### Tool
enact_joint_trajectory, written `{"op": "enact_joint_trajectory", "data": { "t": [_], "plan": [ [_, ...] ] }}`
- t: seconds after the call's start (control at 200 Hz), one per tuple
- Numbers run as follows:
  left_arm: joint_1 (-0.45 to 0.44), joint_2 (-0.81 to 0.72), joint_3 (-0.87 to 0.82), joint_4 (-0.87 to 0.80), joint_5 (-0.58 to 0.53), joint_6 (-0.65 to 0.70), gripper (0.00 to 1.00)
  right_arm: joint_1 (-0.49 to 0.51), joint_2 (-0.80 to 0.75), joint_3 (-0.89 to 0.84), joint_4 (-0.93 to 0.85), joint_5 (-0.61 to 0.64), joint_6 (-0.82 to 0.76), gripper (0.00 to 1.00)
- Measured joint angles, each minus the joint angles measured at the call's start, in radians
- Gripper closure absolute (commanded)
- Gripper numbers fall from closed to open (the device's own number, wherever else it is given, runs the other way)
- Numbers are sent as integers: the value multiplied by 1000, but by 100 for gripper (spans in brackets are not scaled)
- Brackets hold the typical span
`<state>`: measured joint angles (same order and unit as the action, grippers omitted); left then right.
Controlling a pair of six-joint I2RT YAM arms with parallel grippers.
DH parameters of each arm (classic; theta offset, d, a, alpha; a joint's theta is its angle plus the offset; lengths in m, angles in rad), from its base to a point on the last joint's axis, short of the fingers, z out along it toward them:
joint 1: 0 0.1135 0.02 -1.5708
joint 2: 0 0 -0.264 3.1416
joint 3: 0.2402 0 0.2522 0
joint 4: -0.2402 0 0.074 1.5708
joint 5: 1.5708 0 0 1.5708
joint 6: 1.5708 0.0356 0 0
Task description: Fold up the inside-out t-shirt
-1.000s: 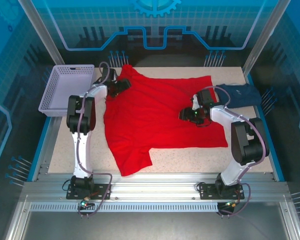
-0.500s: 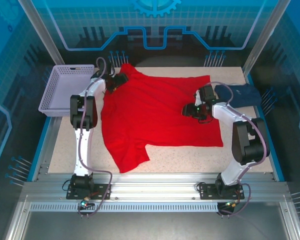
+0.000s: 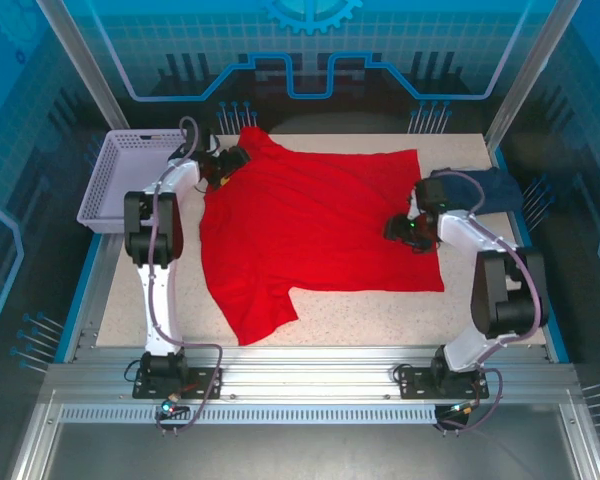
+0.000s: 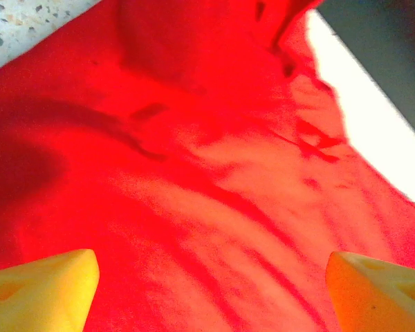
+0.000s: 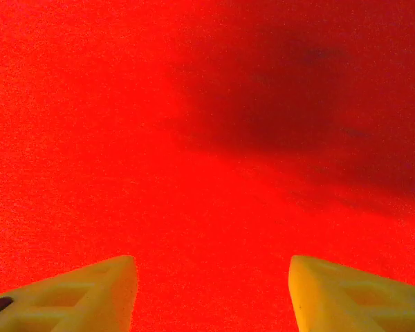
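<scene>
My right gripper goes back over the smooth red cloth next, and then it goes down onto the hem's near corner.
The inside-out t-shirt (image 3: 315, 225) lies spread flat on the table, bright red, with one sleeve pointing toward the near left. My left gripper (image 3: 230, 162) hovers over the shirt's far left corner by the shoulder. Its yellow fingertips stand wide apart with wrinkled red cloth (image 4: 194, 173) beneath them in the left wrist view, and my left gripper (image 4: 211, 277) is open. My right gripper (image 3: 400, 232) sits low over the shirt's right edge. Smooth red cloth (image 5: 194, 138) lies below my right gripper (image 5: 211, 277), whose fingers are open with nothing between them.
A lavender mesh basket (image 3: 130, 175) stands at the far left of the table. A dark navy folded garment (image 3: 480, 187) lies at the far right, just behind my right arm. Bare speckled tabletop (image 3: 380, 315) runs along the near edge.
My left gripper moved toward the far left and my right gripper slid right toward the shirt's edge. The shirt has shifted a little to the left.
</scene>
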<state>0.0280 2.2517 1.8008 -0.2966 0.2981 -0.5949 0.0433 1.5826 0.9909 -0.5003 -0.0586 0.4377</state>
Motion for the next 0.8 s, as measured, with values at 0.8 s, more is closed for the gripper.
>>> {"op": "enact_joint_trajectory", "data": {
  "t": [0.8],
  "plan": [
    [-202, -647, -774, 409, 40, -131, 13, -256, -185, -249, -164, 77, 46, 50]
  ]
}}
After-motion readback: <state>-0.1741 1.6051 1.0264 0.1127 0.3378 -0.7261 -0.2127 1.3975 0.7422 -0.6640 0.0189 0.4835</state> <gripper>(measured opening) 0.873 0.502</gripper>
